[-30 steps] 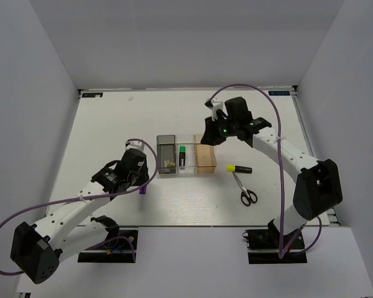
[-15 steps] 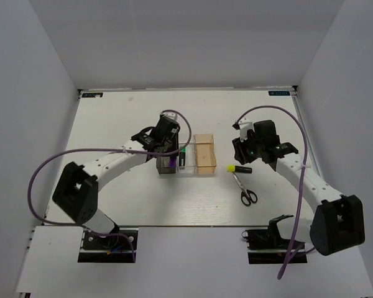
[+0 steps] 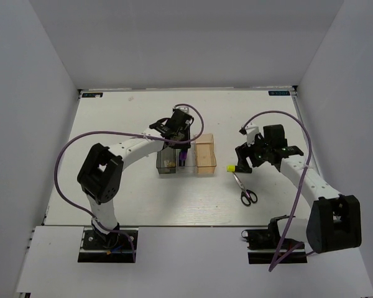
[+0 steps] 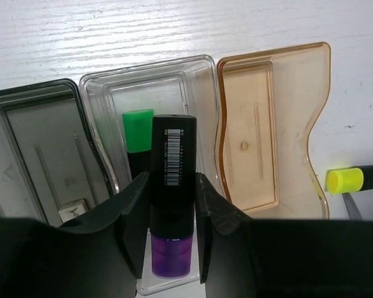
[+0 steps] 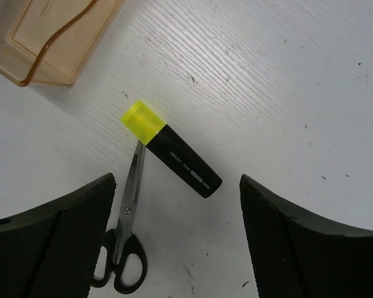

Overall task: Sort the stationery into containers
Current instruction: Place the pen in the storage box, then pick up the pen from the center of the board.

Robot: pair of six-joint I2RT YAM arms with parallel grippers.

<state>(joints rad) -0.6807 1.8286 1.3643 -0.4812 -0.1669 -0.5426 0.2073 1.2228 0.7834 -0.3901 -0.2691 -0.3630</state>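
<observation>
The marker lies at an angle between my open fingers, so my right gripper will next turn and go down onto the black body of the yellow-capped marker point(image 3: 243, 169) point(image 5: 174, 158).
Three containers stand in a row: dark grey point(image 4: 43, 143), clear point(image 4: 199, 81) and orange point(image 4: 298, 124). My left gripper point(image 4: 171, 186) is shut on a black marker with a purple cap point(image 4: 173, 155) and holds it over the clear bin, where a green-capped marker point(image 4: 137, 133) lies. A tan eraser point(image 4: 73, 212) sits in the grey bin. The orange bin holds nothing. My right gripper point(image 5: 177, 183) hangs open above the yellow-capped marker point(image 5: 174, 158) and the black-handled scissors point(image 5: 127, 230), both lying on the table right of the orange bin point(image 5: 50, 43).
In the top view the bins point(image 3: 185, 162) sit mid-table, with the left gripper point(image 3: 179, 133) over them. The scissors point(image 3: 244, 189) lie near the right gripper point(image 3: 245, 158). Purple cables loop above both arms. White walls enclose the table on three sides.
The left arm swung from the near left up over the bins, carrying the purple-capped marker. The right gripper left the orange bin, moved over the yellow-capped marker and opened.
</observation>
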